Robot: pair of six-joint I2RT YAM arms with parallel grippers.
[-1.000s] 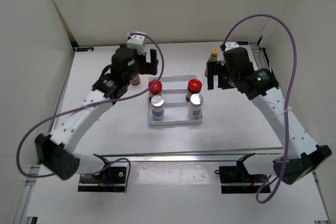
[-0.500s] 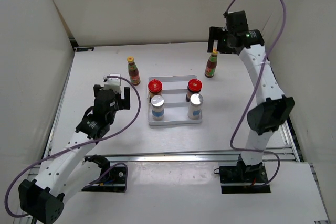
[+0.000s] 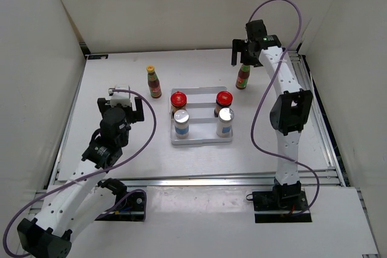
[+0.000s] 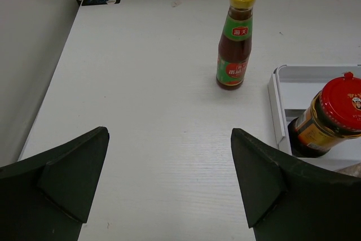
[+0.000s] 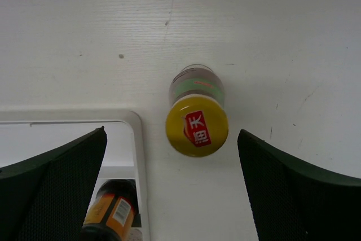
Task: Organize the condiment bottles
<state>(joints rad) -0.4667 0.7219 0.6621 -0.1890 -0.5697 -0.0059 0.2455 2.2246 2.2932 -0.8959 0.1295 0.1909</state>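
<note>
My right gripper will go down past the yellow cap, which sits below and between my open fingers, and close around the bottle's green-labelled neck [image 3: 245,69] [image 5: 197,88].
A white ridged tray [image 3: 201,142] holds two red-lidded jars [image 3: 178,99] [image 3: 224,97] in its back row and two silver-capped shakers [image 3: 181,119] [image 3: 225,115] in its front row. One yellow-capped sauce bottle [image 3: 153,81] stands on the table left of the tray, and the other [image 3: 243,75] stands to its back right. My left gripper [image 3: 123,106] is open and empty, well short of the left bottle [image 4: 236,43]. My right gripper [image 3: 243,51] is open, and hangs above the right bottle's cap [image 5: 197,123] without touching it.
White walls close in the table on the left, back and right. In the left wrist view the tray's rim [image 4: 275,103] and one jar [image 4: 330,115] are at the right. In the right wrist view the tray's corner [image 5: 137,139] and a jar [image 5: 110,213] lie lower left.
My left arm has drawn back from the left sauce bottle toward the near left. My right arm has straightened and swung to the far side, above the right bottle. No bottle has moved.
</note>
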